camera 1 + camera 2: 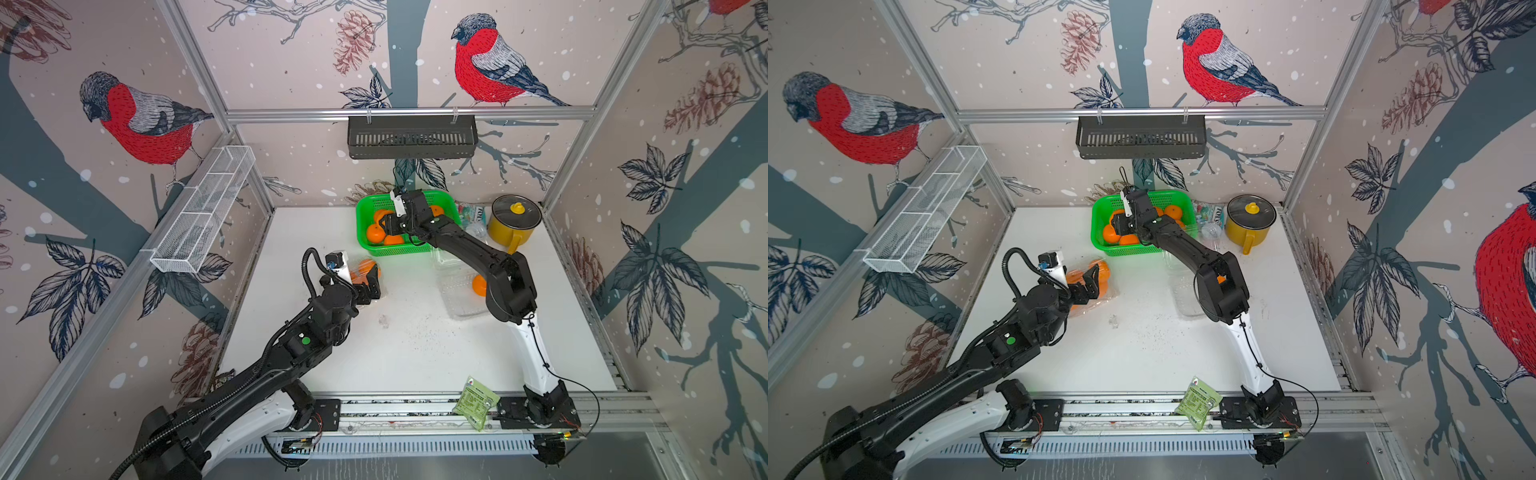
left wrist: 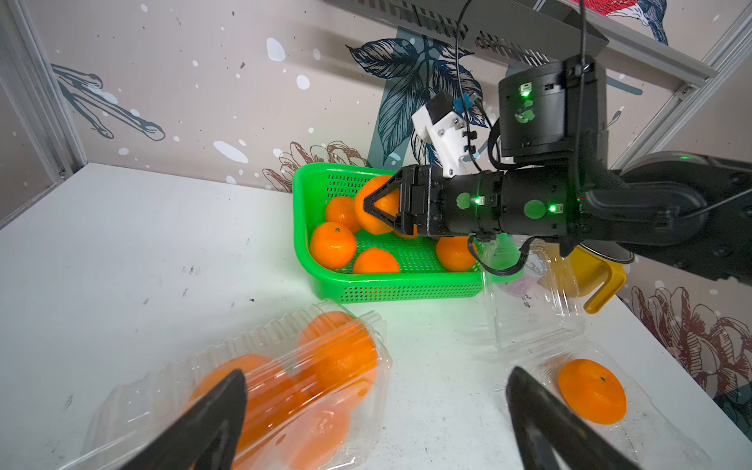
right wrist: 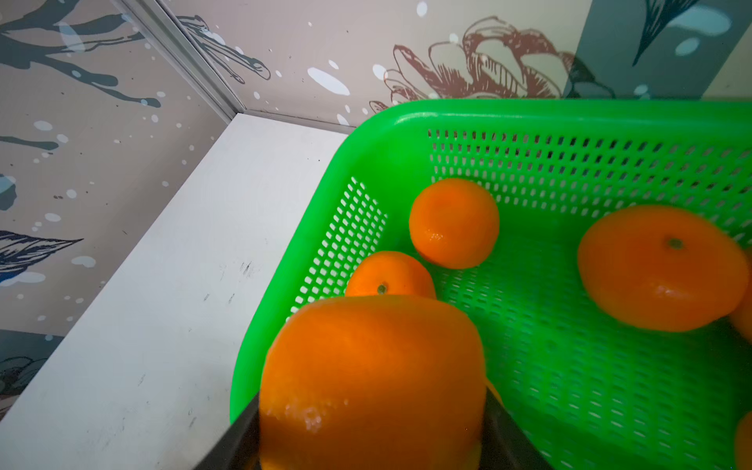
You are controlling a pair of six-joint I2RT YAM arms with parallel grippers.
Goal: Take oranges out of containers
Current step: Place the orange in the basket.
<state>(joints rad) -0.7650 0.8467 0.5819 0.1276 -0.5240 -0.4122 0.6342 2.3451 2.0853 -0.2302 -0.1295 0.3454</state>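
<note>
I will next lower my right gripper into the green basket and release the orange on its bare bottom, as the gap between the loose oranges is just to the right of the gripper.
My right gripper is shut on one orange and holds it above the left part of the green basket; the left wrist view shows the same orange between its fingers. Several loose oranges lie in the basket. My left gripper stands wide open and holds nothing. It hovers over the right end of a closed clear container with several oranges inside, mid-left on the table. A second clear container lies open under my right arm, holding one orange.
A yellow lidded pot stands at the back right, with crumpled plastic wrappers between it and the basket. A green packet lies on the front rail. A black basket and a white wire shelf hang on the walls.
</note>
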